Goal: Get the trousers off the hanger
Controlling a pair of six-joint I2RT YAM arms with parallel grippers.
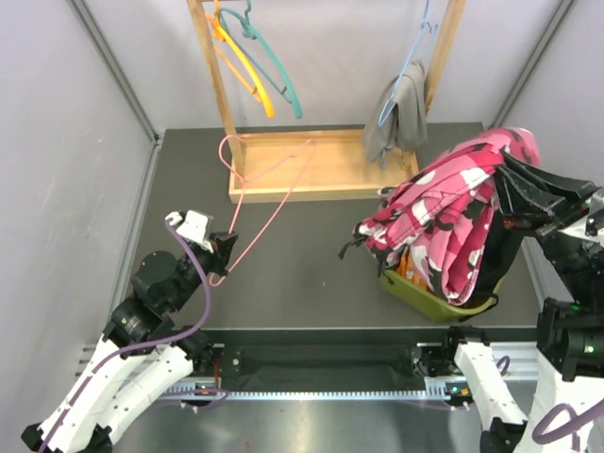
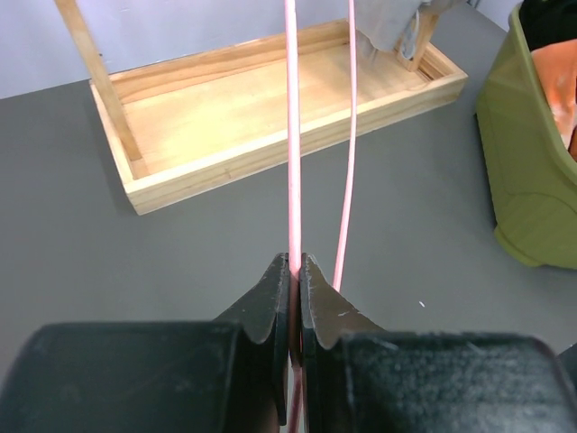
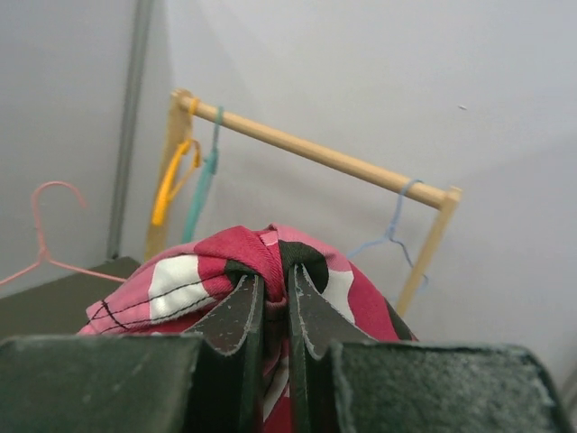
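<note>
Next, my right gripper will tip downward and bring the floral trousers down over the green bin, then release the fold, since cloth hangs past the bin's rim.
My right gripper (image 1: pixel 510 184) (image 3: pixel 275 275) is shut on a bunched fold of the pink-and-dark floral trousers (image 1: pixel 444 208) (image 3: pixel 180 280). It holds them up over the green bin (image 1: pixel 425 293) at the right, and they drape down onto it. Free of cloth, the pink wire hanger (image 1: pixel 274 203) (image 2: pixel 292 135) is held up in front of the wooden base by my left gripper (image 1: pixel 226 247) (image 2: pixel 295 262), which is shut on its wire. Light grey trousers (image 1: pixel 396 118) hang from a blue hanger (image 1: pixel 415 47) on the rack. Orange cloth (image 2: pixel 559 81) shows inside the bin.
The wooden rack's base tray (image 1: pixel 321 170) (image 2: pixel 270 117) sits at the back of the dark table, its rail (image 3: pixel 315 153) overhead. An orange hanger (image 1: pixel 247 66) and a teal hanger (image 1: pixel 274 61) hang bare at the rail's left end. Grey walls close in both sides.
</note>
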